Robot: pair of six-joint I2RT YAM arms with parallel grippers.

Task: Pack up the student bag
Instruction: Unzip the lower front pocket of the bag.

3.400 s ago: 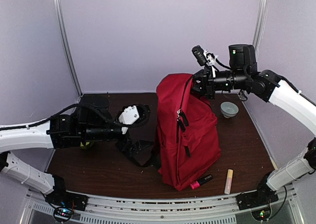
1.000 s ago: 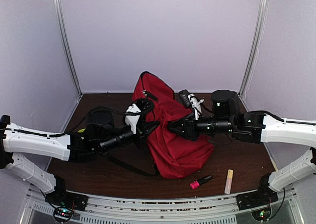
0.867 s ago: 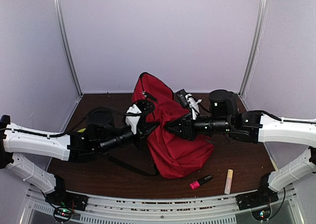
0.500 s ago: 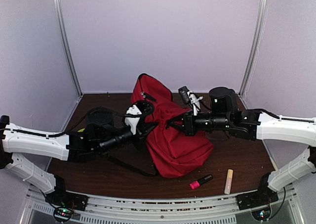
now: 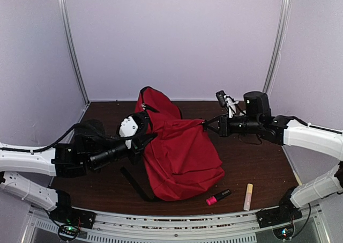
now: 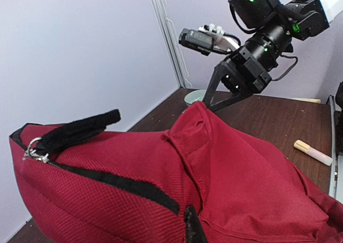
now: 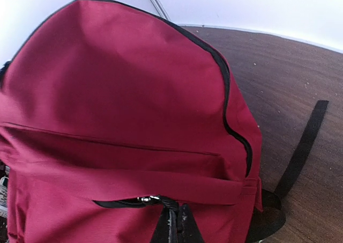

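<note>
The cloth slumps between my grippers. So my left gripper draws to the left in the top view toward the strap's loose end [image 5: 124,171] next and releases the fold of red fabric.
The student bag [image 5: 179,154], a big red backpack, lies slumped in the middle of the table. My left gripper [image 5: 149,139] is shut on a fold of red fabric at the bag's left side; in the left wrist view only one dark fingertip [image 6: 194,228] shows against the cloth [image 6: 123,173]. At the bag's right upper corner my right gripper [image 5: 206,126] is shut on a black zipper pull. The right wrist view shows the closed fingertips [image 7: 175,225] pinching that pull [image 7: 163,202], beside a short open stretch of a front zipper. The main zipper [image 7: 228,101] looks closed.
A pink highlighter [image 5: 218,197] and a cream stick [image 5: 248,196] lie near the front edge, right of the bag. A black strap [image 5: 134,182] trails on the table at the bag's front left. A pale bowl [image 6: 194,96] sits at the back right.
My right gripper closed on the zipper pull and drew back to the right. The bag stretched out and shifted left and nearer, with my left arm holding it and pulling back left.
</note>
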